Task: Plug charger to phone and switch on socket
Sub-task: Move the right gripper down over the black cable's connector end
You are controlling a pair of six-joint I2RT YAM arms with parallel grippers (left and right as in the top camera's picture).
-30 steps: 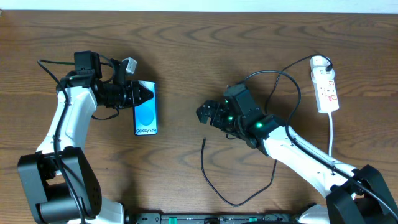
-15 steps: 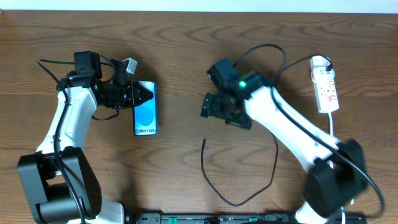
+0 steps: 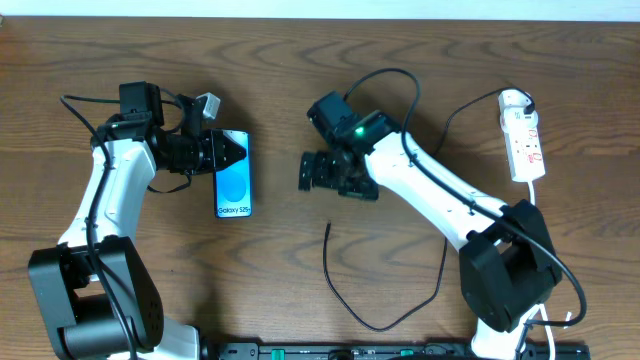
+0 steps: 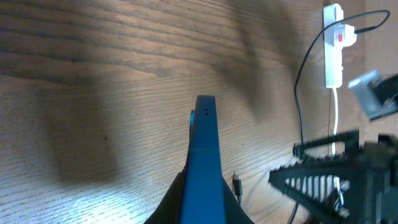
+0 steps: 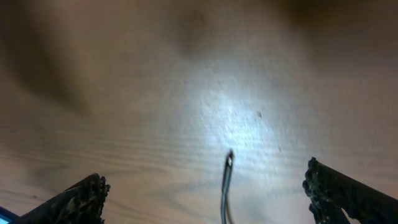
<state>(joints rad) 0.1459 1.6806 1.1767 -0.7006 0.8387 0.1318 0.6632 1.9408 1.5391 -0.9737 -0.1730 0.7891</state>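
I will next lower my right gripper and pull it back around the connector (image 3: 328,230) (image 5: 229,161). The connector is nearer my base than my open fingers are.
The phone (image 3: 235,182) lies screen up at the left, showing "Galaxy S25". My left gripper (image 3: 226,152) is shut on its far end; in the left wrist view the phone (image 4: 205,149) runs out from between the jaws as a narrow blue strip. The charger, a thin black cable, has its tip (image 3: 328,228) loose on the table at centre and loops toward the socket (image 3: 523,135) at the far right. My right gripper (image 3: 306,172) is open and empty, hovering beyond the tip. In the right wrist view the tip (image 5: 229,159) lies between the open fingers (image 5: 205,174).
The charger cable curls in a wide loop (image 3: 385,325) near the front edge and passes under the right arm. The socket's white cord (image 3: 534,215) runs toward the front. The left wrist view shows the socket (image 4: 334,46) and the right gripper (image 4: 329,180).
My right arm has turned the open gripper, keeping it beyond the cable tip. The left gripper and phone have not moved.
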